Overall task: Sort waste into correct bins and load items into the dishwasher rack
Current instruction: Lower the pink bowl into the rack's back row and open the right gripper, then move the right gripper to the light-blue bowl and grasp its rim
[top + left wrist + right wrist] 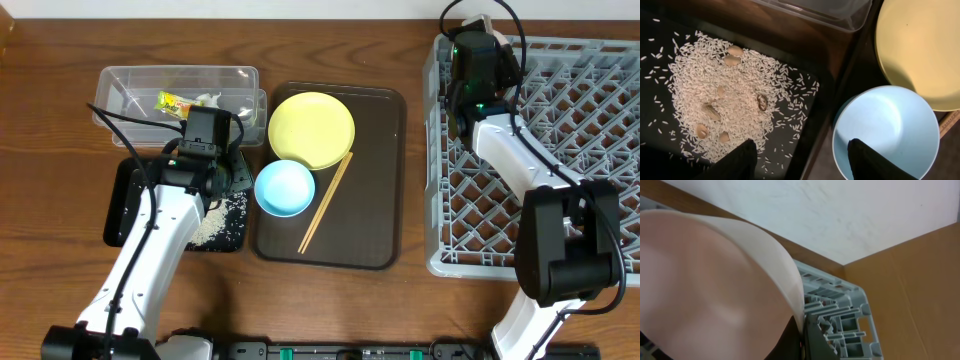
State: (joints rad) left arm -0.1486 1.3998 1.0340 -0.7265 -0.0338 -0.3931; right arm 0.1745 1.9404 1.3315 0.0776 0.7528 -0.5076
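Note:
My right gripper is above the rack's far corner (442, 62) toward the brown tray, so next it should lower and ease slightly back to release the pink bowl's rim.
My left gripper (226, 172) (802, 147) is open and empty, one finger over the black tray (125, 205) and one over the light blue bowl (285, 187) (885, 125). Rice grains (715, 85) with a few tan bits lie in the black tray. The wrapper (172, 101) and tissue (210, 99) lie in the clear tub (180, 75). The yellow plate (311, 130) and chopsticks (327, 200) lie on the brown tray (385, 170). My right gripper (472, 40) (802, 330) is shut on the pink bowl's (710, 280) rim at the rack's (580, 150) far left corner. The white cup is out of view.
The rack's grey lattice wall (840, 310) stands right beside the right fingers. A white wall and a cardboard panel are behind it. The clear tub's corner (825, 10) and the yellow plate (920, 45) lie just ahead of the left gripper.

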